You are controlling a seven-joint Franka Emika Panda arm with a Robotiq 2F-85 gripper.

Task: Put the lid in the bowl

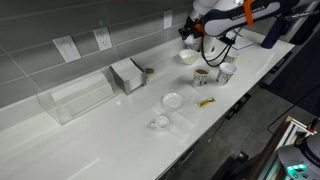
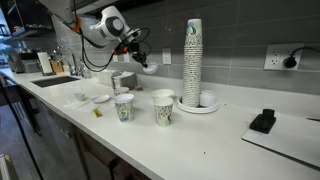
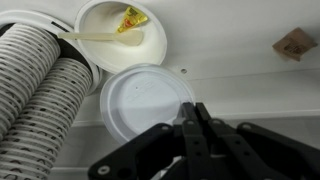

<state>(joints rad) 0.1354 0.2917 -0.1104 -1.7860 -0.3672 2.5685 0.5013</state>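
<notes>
My gripper lowers the lid next and moves it over the white bowl's opening.
My gripper [image 3: 195, 108] is shut on the rim of the lid [image 3: 145, 100], a round pale whitish disc, and holds it above the counter. The white bowl [image 3: 145, 50] lies just beyond the lid in the wrist view, next to a stack of paper cups [image 3: 40, 80]. A yellow scrap and a stick lie in the bowl. In both exterior views the gripper [image 1: 188, 40] [image 2: 138, 58] hangs in the air near the wall, with the lid [image 1: 187, 57] [image 2: 148, 68] under it. In an exterior view the bowl [image 2: 207, 99] sits at the foot of the tall cup stack [image 2: 192, 55].
Two paper cups [image 1: 202, 75] [image 1: 226, 72] stand near the counter's front. Another flat white disc [image 1: 172, 100], a small white cup [image 1: 160, 122] and another yellow scrap [image 1: 205, 102] lie farther along. A napkin holder [image 1: 127, 75] and a clear box [image 1: 75, 100] stand by the wall.
</notes>
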